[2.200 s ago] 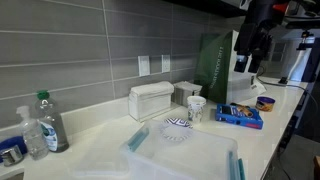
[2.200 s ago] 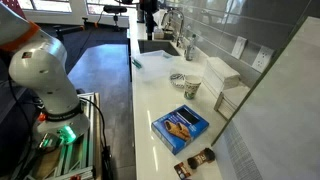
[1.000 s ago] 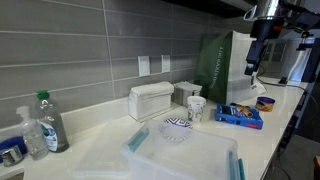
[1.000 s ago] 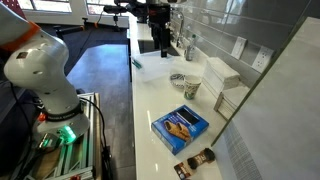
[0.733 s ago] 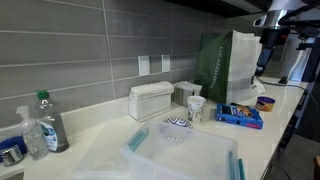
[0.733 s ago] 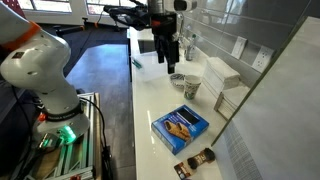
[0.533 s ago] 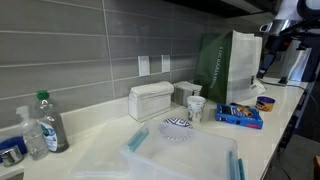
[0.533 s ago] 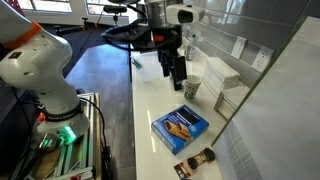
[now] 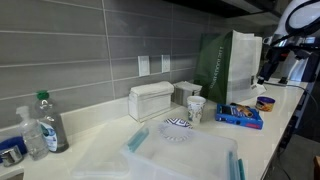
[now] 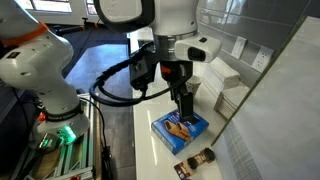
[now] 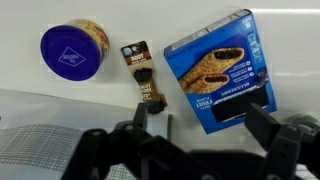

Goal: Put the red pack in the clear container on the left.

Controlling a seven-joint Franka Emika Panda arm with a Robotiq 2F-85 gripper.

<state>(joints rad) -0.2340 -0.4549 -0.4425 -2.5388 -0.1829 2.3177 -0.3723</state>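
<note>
I should next lower my open gripper, moving left in the wrist view, onto the pack's brown labelled end, because that narrow strip fits between the spread fingers.
A small dark reddish-brown pack (image 11: 140,70) lies on the white counter between a blue-lidded jar (image 11: 72,52) and a blue snack box (image 11: 218,68). It also shows in an exterior view (image 10: 196,159). My gripper (image 11: 200,125) is open and empty, hovering above the counter, well over the blue box (image 10: 180,127). In an exterior view the gripper (image 9: 267,68) is at the far right, above the blue box (image 9: 239,115). The clear container (image 9: 180,155) with blue clips sits at the counter's front, far from the gripper.
A green bag (image 9: 225,62) stands against the tiled wall. A white box (image 9: 152,100), a paper cup (image 9: 196,108) and a patterned bowl (image 9: 177,128) stand mid-counter. Bottles (image 9: 45,122) stand at the far end. The counter edge drops off beside the robot base (image 10: 50,90).
The arm has swept along the counter from the clear container's end to above the blue box and small pack. The gripper stays open and empty. No object moved.
</note>
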